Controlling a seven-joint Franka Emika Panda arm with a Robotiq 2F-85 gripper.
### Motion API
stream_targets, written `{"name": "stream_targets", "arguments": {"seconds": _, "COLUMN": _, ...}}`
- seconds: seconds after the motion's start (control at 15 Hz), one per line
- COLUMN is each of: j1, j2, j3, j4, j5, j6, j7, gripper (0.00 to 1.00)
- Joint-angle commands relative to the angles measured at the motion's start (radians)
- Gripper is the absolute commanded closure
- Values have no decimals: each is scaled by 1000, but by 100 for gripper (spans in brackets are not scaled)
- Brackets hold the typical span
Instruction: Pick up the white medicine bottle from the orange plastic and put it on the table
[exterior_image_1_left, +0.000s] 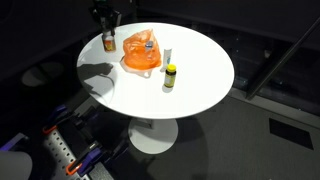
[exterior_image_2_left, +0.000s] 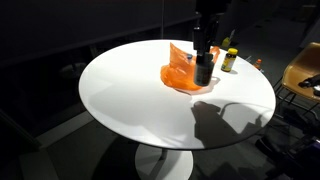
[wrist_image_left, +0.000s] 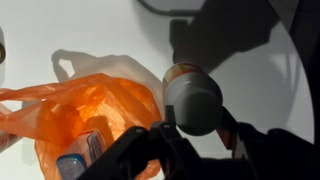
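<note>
The robot needs to lower its gripper next and shift it toward the orange plastic bag (exterior_image_2_left: 180, 72), then release the bottle on the bare tabletop (exterior_image_2_left: 190, 98) beside the bag, because that spot is clear.
The medicine bottle (wrist_image_left: 193, 97) has a pale cap and an amber body. It stands upright between my gripper's (wrist_image_left: 190, 128) fingers, which close on its cap from both sides. In both exterior views the gripper (exterior_image_1_left: 106, 28) (exterior_image_2_left: 204, 52) hangs straight above the bottle (exterior_image_1_left: 108, 42) (exterior_image_2_left: 204, 70), just beside the orange plastic bag (exterior_image_1_left: 142, 52) (exterior_image_2_left: 180, 72) (wrist_image_left: 80, 115). The bottle's base is in the air, clear of the white round table (exterior_image_1_left: 200, 85) (exterior_image_2_left: 130, 100).
A small yellow-capped bottle (exterior_image_1_left: 170, 76) (exterior_image_2_left: 229, 60) stands on the table on the bag's other side, with a slim white object (exterior_image_1_left: 167, 55) next to it. The bag holds small boxes (wrist_image_left: 75, 160). The table edge is close behind the gripper (exterior_image_1_left: 95, 45).
</note>
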Motion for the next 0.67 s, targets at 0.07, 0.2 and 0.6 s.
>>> {"name": "stream_targets", "arguments": {"seconds": 0.07, "j1": -1, "j2": 120, "j3": -17, "j4": 66, "j5": -53, "j6": 21, "j7": -12, "gripper": 81}}
{"name": "stream_targets", "arguments": {"seconds": 0.2, "j1": 7, "j2": 158, "j3": -25, "j4": 79, "j5": -77, "j6": 52, "j7": -2, "gripper": 81}}
{"name": "stream_targets", "arguments": {"seconds": 0.6, "j1": 18, "j2": 217, "j3": -38, "j4": 85, "j5": -105, "j6": 189, "j7": 16, "gripper": 81}}
